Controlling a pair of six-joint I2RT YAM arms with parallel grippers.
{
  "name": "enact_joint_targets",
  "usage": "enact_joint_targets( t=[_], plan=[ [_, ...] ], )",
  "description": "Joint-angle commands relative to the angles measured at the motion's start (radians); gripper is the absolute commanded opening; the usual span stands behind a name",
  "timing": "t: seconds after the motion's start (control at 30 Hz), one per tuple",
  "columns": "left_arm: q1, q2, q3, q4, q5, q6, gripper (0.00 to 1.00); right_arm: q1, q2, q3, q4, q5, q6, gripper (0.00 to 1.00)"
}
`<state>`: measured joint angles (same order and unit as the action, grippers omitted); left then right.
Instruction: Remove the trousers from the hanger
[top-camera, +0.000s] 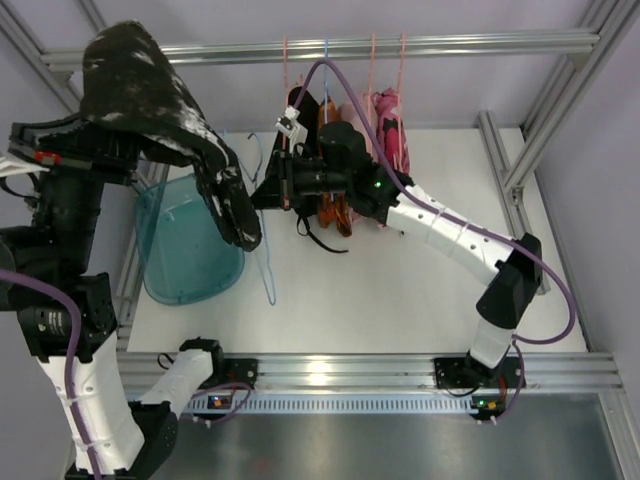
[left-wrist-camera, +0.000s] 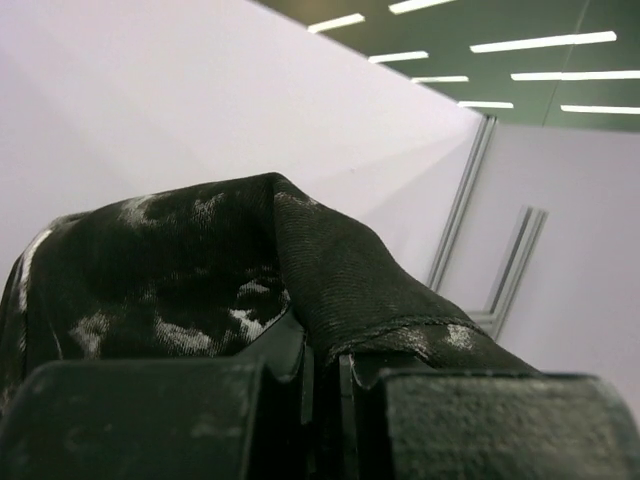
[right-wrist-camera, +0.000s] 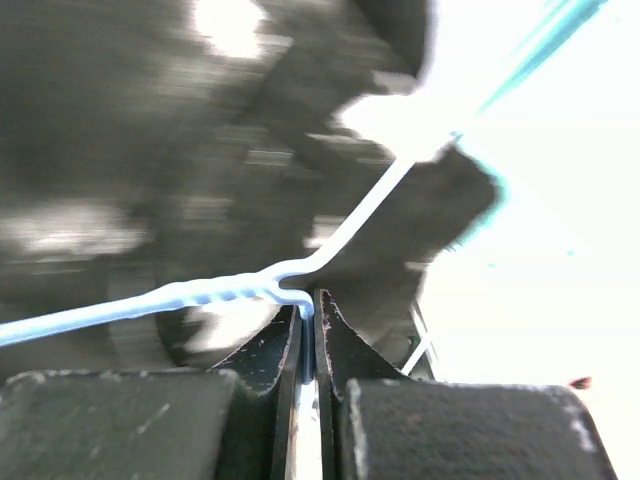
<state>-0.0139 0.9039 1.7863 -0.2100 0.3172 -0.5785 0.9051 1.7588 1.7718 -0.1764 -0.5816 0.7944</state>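
Observation:
I will lower my left gripper toward the teal plastic bin (top-camera: 190, 245), tilting its fingers downward, and release the fold, since the bin stands open below the lifted trousers.
The black, white-speckled trousers (top-camera: 150, 90) are lifted high at the left and hang down to a tail near the bin. My left gripper (left-wrist-camera: 325, 350) is shut on a fold of this cloth (left-wrist-camera: 180, 280); in the top view the cloth hides its fingers. A thin light-blue wire hanger (top-camera: 268, 270) hangs in front of the rail. My right gripper (top-camera: 262, 192) is shut on the wire hanger (right-wrist-camera: 200, 292) at its twisted neck, the wire pinched between the jaws of the right gripper (right-wrist-camera: 308, 325). Behind the wire the speckled cloth (right-wrist-camera: 120, 150) shows as a blur. A plain black garment (top-camera: 308, 108) with dangling straps (top-camera: 322, 240) hangs from the rail.
A teal plastic bin (top-camera: 185, 250) stands at the table's left, under the lifted cloth. Orange (top-camera: 335, 205) and pink (top-camera: 392, 135) garments hang from the aluminium rail (top-camera: 450, 45) at the back. Frame posts run along the right side (top-camera: 520, 160).

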Motion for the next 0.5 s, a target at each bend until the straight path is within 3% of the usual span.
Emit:
enact_joint_targets(
  t=[0.0, 0.17, 0.47],
  plan=[
    [0.002, 0.000, 0.107, 0.224, -0.125, -0.014, 0.00, 0.006, 0.011, -0.005, -0.006, 0.020, -0.027, 0.00],
    [0.066, -0.036, 0.131, 0.161, -0.220, 0.083, 0.00, 0.012, 0.004, 0.009, -0.009, 0.029, -0.027, 0.00],
    [0.178, -0.241, -0.102, -0.043, -0.452, 0.298, 0.00, 0.026, -0.079, 0.028, -0.008, 0.005, -0.075, 0.00]
  ],
)
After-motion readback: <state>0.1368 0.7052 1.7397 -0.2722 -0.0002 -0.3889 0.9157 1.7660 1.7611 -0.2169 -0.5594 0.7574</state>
